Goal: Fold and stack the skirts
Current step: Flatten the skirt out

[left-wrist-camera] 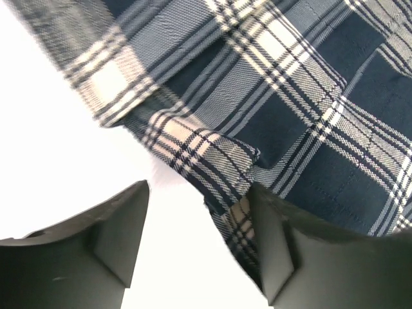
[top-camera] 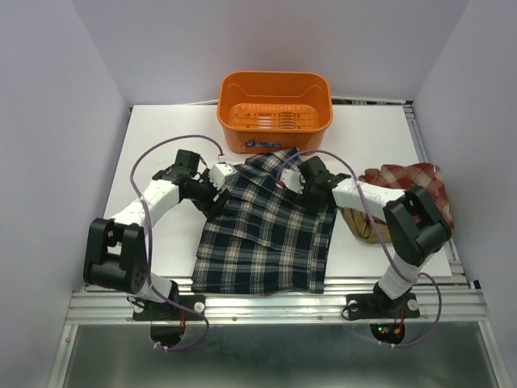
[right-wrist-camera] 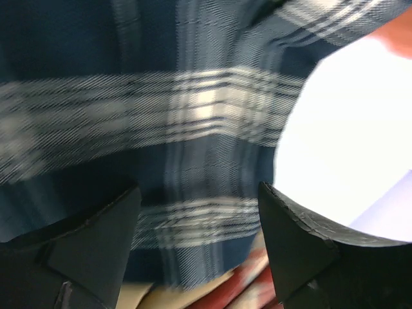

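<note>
I should next move my right gripper back and down to close on the plaid skirt's near corner on the tan skirt's side, because the plaid skirt's near part still lies flat.
The navy-green-white plaid skirt (top-camera: 262, 234) lies spread over the middle of the table, its far part folded toward the near hem. My left gripper (top-camera: 222, 179) hovers at its far left corner, open; in the left wrist view the left gripper (left-wrist-camera: 199, 238) has the cloth's edge (left-wrist-camera: 212, 161) beside its right finger (left-wrist-camera: 277, 244), not pinched. At the far right corner my right gripper (top-camera: 297, 179) is open too; the right wrist view shows the right gripper (right-wrist-camera: 199, 238) with plaid cloth (right-wrist-camera: 193, 129) beyond its spread fingers. The red-and-white plaid skirt (top-camera: 412, 182) and the tan skirt (top-camera: 359, 222) lie bunched at the right.
An orange plastic basket (top-camera: 275, 109) stands at the table's far edge, just behind the plaid skirt. Bare white table (top-camera: 161, 137) shows at the far left. Purple walls close in both sides. Red cloth (right-wrist-camera: 238, 290) shows at the bottom of the right wrist view.
</note>
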